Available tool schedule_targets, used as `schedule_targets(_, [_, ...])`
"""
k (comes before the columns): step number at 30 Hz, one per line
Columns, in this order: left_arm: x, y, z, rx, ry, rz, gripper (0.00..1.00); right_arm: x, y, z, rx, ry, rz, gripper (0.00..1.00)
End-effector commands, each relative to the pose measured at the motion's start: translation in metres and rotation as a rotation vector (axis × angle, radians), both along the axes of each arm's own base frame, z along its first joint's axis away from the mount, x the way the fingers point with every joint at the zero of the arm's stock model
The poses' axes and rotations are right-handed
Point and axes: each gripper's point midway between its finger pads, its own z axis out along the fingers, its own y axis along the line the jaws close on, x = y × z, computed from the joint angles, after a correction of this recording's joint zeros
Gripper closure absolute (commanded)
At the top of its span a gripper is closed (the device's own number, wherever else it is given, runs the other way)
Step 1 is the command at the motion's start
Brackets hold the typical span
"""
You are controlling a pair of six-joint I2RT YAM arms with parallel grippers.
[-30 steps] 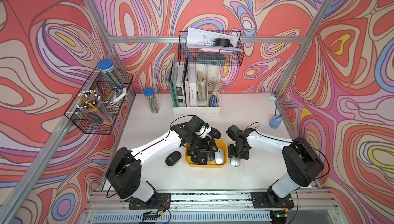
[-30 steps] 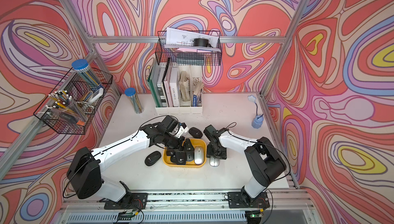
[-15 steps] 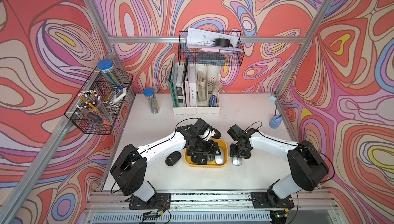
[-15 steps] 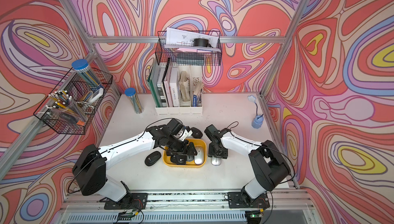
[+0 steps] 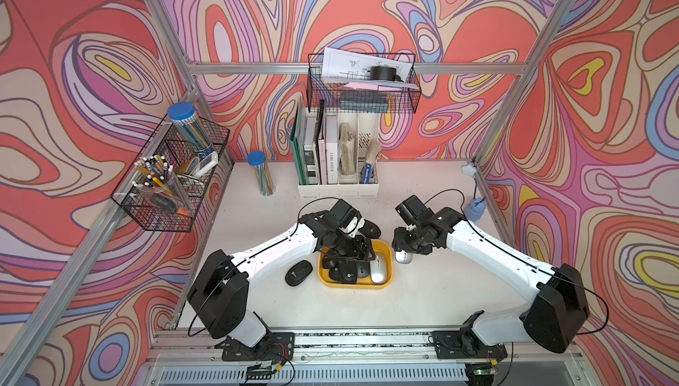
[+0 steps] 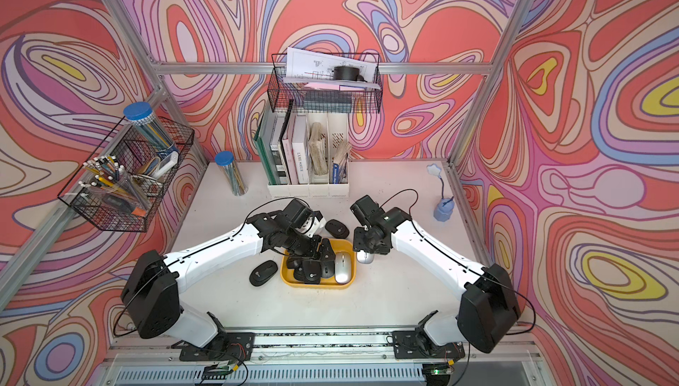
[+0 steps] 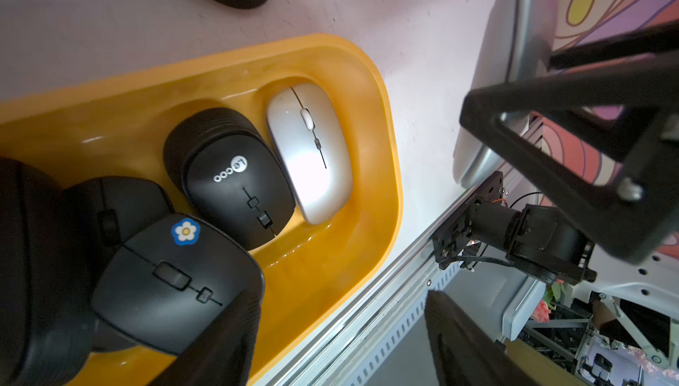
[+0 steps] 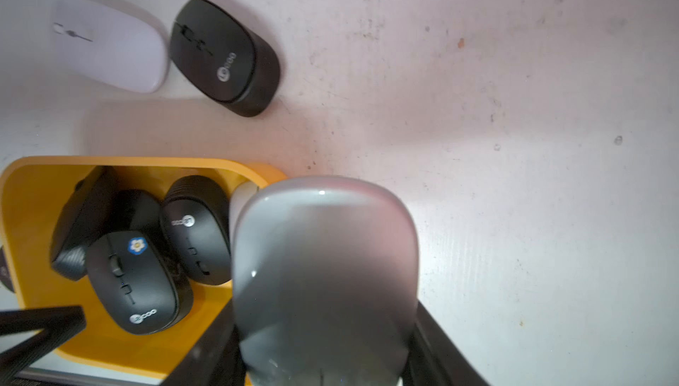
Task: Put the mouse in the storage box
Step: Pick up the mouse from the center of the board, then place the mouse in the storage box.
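My right gripper holds the grey-silver mouse and next needs to cross the box's side, then lower the mouse and release it, since the mouse is still over the bare table to the right of the box.
The yellow storage box point(image 5: 353, 286) point(image 6: 316, 286) sits at the table's front middle. It holds a silver mouse point(image 7: 312, 152) and several black mice point(image 7: 235, 178). My right gripper point(image 5: 405, 252) point(image 8: 327, 351) is shut on a grey-silver mouse point(image 8: 325, 263) point(image 6: 364, 256), lifted above the table beside the box's right wall. My left gripper point(image 5: 349, 255) point(image 7: 338, 340) hangs open over the box. One of its fingers point(image 7: 220, 332) hangs above a black mouse with a flower sticker point(image 7: 172, 285), and nothing is between its jaws.
A black mouse point(image 5: 298, 273) lies left of the box. Behind the box lie another black mouse point(image 8: 224, 57) and a white mouse point(image 8: 106, 42). A white file holder point(image 5: 338, 185), a pencil tube point(image 5: 261, 174) and a blue lamp point(image 5: 474, 211) stand further back.
My right gripper has shut on the grey-silver mouse and lifted it well above the table. The left gripper has barely moved.
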Motion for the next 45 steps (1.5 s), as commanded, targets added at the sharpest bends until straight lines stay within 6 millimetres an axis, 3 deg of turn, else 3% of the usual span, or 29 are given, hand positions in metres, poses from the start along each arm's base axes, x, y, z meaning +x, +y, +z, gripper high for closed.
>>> schedule_targets(1, [0.012,0.027,0.006,-0.007,0.001,0.092,0.23,-0.001,0.027,0.006,0.002,-0.012,0.079,0.43])
schedule_targets(7, [0.032,0.082,0.013,-0.026,0.007,0.264,0.23,0.001,0.088,0.000,0.040,-0.018,0.197,0.43])
schedule_targets(13, [0.031,0.114,0.014,-0.019,0.013,0.328,0.22,0.001,0.118,-0.012,0.053,-0.003,0.254,0.43])
schedule_targets(28, [0.033,0.114,-0.001,-0.024,0.065,0.337,0.22,-0.008,0.122,-0.056,0.010,0.055,0.292,0.43])
schedule_targets(33, [0.031,0.116,-0.003,-0.012,0.061,0.338,0.22,-0.011,0.124,-0.061,0.020,0.064,0.301,0.42])
schedule_targets(35, [0.031,0.117,-0.004,-0.010,0.064,0.338,0.22,-0.013,0.124,-0.073,0.007,0.090,0.304,0.42])
schedule_targets(45, [0.029,0.119,-0.003,0.003,0.063,0.335,0.22,-0.017,0.125,-0.084,-0.001,0.111,0.308,0.41])
